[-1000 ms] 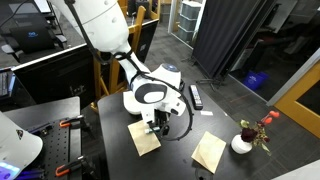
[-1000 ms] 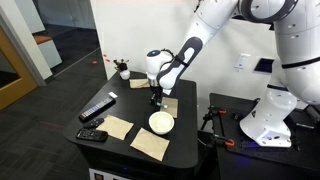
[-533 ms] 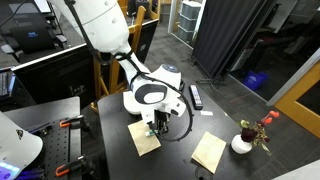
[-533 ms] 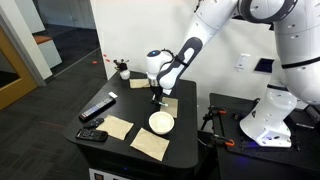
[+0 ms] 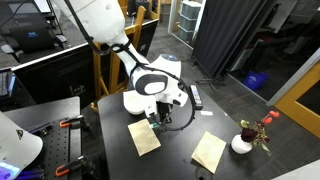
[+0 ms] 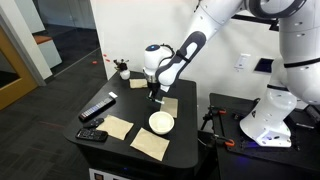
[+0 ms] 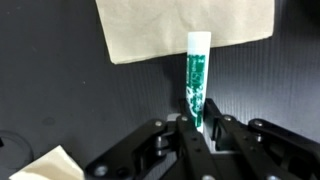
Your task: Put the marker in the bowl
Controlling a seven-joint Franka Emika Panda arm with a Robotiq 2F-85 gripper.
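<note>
My fingers are low outside the bowl's rim. My gripper will next lift the marker point(image 7: 196, 75) up, move over the open middle of the white bowl, turn and lower to release it.
In the wrist view the marker point(image 7: 196, 75), a thin green stick with a pale tip, stands out from between my fingers over the dark table. Its tip overlaps a tan napkin point(image 7: 185, 25). My gripper point(image 7: 200, 125) is shut on the marker's lower end. In both exterior views the gripper point(image 5: 157, 118) point(image 6: 153, 97) points down just above the table, beside a napkin point(image 6: 168, 103). The white bowl point(image 6: 161, 122) sits a short way in front of the gripper, nearer the table's edge. The marker is visible in both exterior views as a small green-and-white stick in the gripper.
Tan napkins lie around the table point(image 6: 118, 127) point(image 6: 150, 144) point(image 5: 144, 137) point(image 5: 209, 151). A black remote point(image 6: 97, 108) point(image 5: 196, 96) and another black device point(image 6: 92, 135) lie near the edges. A small white vase with red flowers point(image 5: 243, 140) point(image 6: 122, 70) stands at a corner.
The jaws have shut on the marker. The wrist has since risen a little and shifted slightly, carrying the marker to the napkin's edge.
</note>
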